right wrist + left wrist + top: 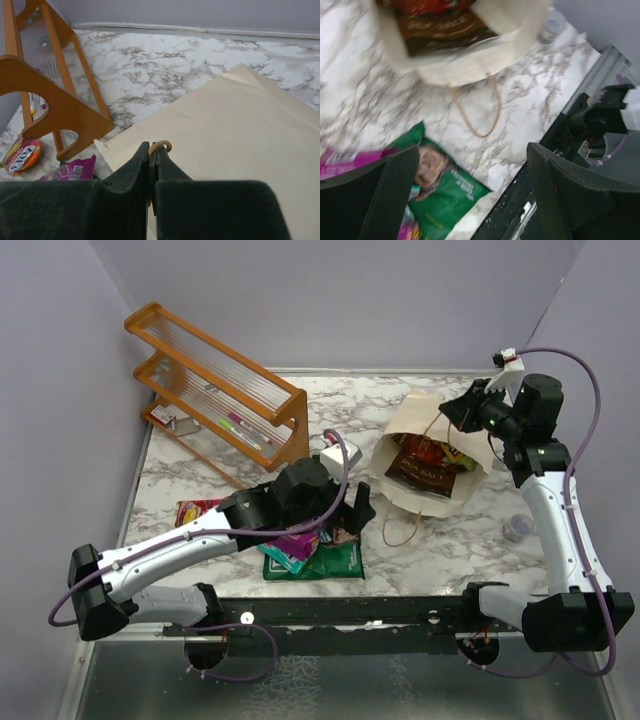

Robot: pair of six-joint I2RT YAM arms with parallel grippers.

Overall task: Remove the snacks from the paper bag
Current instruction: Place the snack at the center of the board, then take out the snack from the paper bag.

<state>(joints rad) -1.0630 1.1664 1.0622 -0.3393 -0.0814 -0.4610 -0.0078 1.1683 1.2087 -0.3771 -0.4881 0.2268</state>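
Note:
Next, my left gripper moves down, tilting, to the packet's near edge (419,483) (449,44).
The beige paper bag (415,410) lies with its mouth toward the arms. A dark brown packet (422,476) and a red packet (425,450) sit in the mouth. My right gripper (447,412) is shut on the bag's brown string handle (161,146), holding the upper side up. My left gripper (355,510) is open and empty, just left of the bag's mouth, over the green packet (335,560) and the purple packet (290,545). An orange-red packet (195,510) lies further left. The left wrist view shows the green packet (445,195), the bag (470,65) and the dark brown packet (445,32).
An orange wooden slatted rack (215,390) holding pens stands at the back left. A small clear round cap (517,528) lies right of the bag. The bag's second string handle (400,530) lies loose on the marble. Grey walls close in three sides.

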